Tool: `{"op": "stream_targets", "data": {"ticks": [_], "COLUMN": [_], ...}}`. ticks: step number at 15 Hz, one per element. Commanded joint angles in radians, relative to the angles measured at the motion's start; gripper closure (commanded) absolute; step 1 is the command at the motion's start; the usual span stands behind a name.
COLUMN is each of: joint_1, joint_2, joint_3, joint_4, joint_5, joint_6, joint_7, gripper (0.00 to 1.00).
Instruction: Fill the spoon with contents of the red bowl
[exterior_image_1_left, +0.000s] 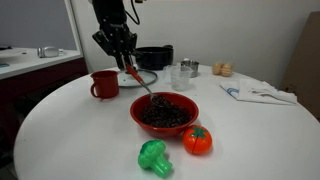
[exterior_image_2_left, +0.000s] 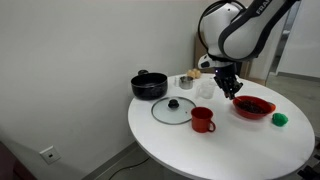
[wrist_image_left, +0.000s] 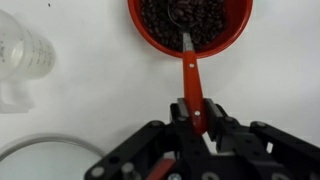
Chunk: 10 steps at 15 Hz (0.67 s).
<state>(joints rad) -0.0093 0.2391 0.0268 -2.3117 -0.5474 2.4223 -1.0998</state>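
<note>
My gripper will next move down slightly toward the bowl's rim beneath the red handle (wrist_image_left: 188, 54) and let go of the spoon, because the spoon's scoop is in the dark contents.
The red bowl (exterior_image_1_left: 164, 112) sits on the white round table and holds a heap of small dark bean-like contents (exterior_image_1_left: 165, 115). It also shows in an exterior view (exterior_image_2_left: 253, 107) and at the top of the wrist view (wrist_image_left: 190, 25). My gripper (exterior_image_1_left: 127, 66) is shut on the red handle of the spoon (wrist_image_left: 190, 75). The spoon slants down from the jaws (wrist_image_left: 196, 112) into the bowl, and its metal scoop (wrist_image_left: 184, 14) lies in the contents (wrist_image_left: 205, 15).
A red mug (exterior_image_1_left: 104, 84) stands beside the bowl, with a glass lid (exterior_image_2_left: 173, 109) and a black pot (exterior_image_2_left: 149, 85) behind. A clear measuring cup (wrist_image_left: 22, 55), a toy tomato (exterior_image_1_left: 197, 140), a toy broccoli (exterior_image_1_left: 154, 157) and a crumpled cloth (exterior_image_1_left: 258, 92) are also on the table.
</note>
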Motion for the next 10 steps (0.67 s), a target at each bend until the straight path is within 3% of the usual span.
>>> {"op": "stream_targets", "data": {"ticks": [1, 10], "joint_1": [-0.020, -0.078], "joint_2": [0.075, 0.141], "joint_3": [0.006, 0.034], "joint_4": [0.058, 0.140], "joint_5": [0.072, 0.278], "joint_6": [0.028, 0.034], "joint_7": [-0.046, -0.126], "gripper": [0.95, 0.95]}}
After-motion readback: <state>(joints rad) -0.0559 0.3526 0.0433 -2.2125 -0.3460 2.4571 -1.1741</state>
